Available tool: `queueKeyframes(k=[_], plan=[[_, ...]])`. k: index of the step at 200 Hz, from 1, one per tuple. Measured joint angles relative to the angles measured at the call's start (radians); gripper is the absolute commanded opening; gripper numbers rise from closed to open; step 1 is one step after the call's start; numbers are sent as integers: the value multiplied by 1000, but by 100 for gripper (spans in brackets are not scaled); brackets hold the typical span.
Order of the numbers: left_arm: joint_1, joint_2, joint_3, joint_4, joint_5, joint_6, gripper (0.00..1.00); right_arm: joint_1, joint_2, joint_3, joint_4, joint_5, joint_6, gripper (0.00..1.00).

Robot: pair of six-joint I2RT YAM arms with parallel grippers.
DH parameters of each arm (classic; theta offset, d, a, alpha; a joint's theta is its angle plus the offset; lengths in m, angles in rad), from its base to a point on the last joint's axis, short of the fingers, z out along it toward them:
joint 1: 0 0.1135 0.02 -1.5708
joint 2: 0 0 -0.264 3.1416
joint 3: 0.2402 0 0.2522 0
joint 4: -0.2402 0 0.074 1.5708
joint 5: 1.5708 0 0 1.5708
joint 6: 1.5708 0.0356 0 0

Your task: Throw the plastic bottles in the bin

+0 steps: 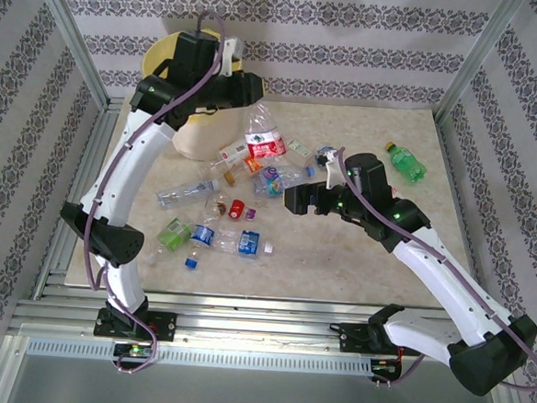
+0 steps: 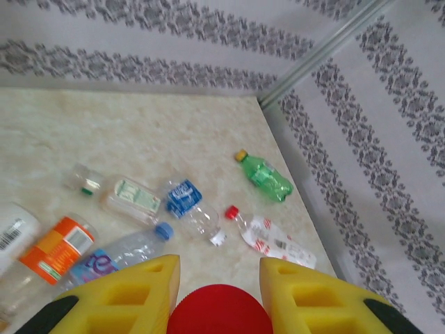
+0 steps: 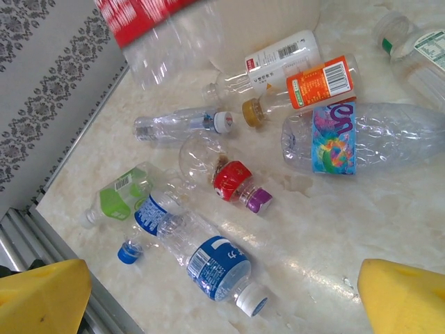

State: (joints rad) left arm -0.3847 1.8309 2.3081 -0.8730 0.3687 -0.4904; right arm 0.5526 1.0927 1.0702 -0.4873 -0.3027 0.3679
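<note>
The red-labelled bottle (image 1: 262,135) is still hanging outside the bin's rim, so next I need to raise my left gripper, move across to the bin's opening (image 1: 160,57) and let go there.
The bin (image 1: 171,54), a cream bucket with a yellow bag, stands at the back left. Beside its right rim my left gripper (image 1: 246,94) is shut on a clear, red-labelled plastic bottle (image 1: 262,135) that hangs above the table. In the left wrist view its red cap (image 2: 220,313) sits between the yellow fingers (image 2: 146,285). Several plastic bottles lie scattered mid-table, among them a blue-labelled one (image 3: 215,268) and a red-labelled one (image 3: 233,179). My right gripper (image 1: 296,199) hovers open over them, with nothing between its jaws. A green bottle (image 1: 407,163) lies apart at the right.
Aluminium frame posts (image 1: 73,31) and patterned walls close in the table. A metal rail (image 3: 42,236) runs along its left edge. A blue-capped bottle (image 3: 128,253) lies near the front edge. Bare tabletop (image 1: 356,272) lies in front of the right arm.
</note>
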Motion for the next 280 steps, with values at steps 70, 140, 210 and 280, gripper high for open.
queueKeyframes(k=[70,140,210,280], plan=[[107,70,304,-77,-79,84,0,0,5,-8,-2,0,1,98],[163,-17,297,77,-280,259,0,0,10,-8,-9,2,1,98],[169,-352,-121,589,-366,460,0,0,37,-8,-8,2,1,98],[169,-436,-306,913,-365,518,0,0,100,10,-9,-2,0,98]])
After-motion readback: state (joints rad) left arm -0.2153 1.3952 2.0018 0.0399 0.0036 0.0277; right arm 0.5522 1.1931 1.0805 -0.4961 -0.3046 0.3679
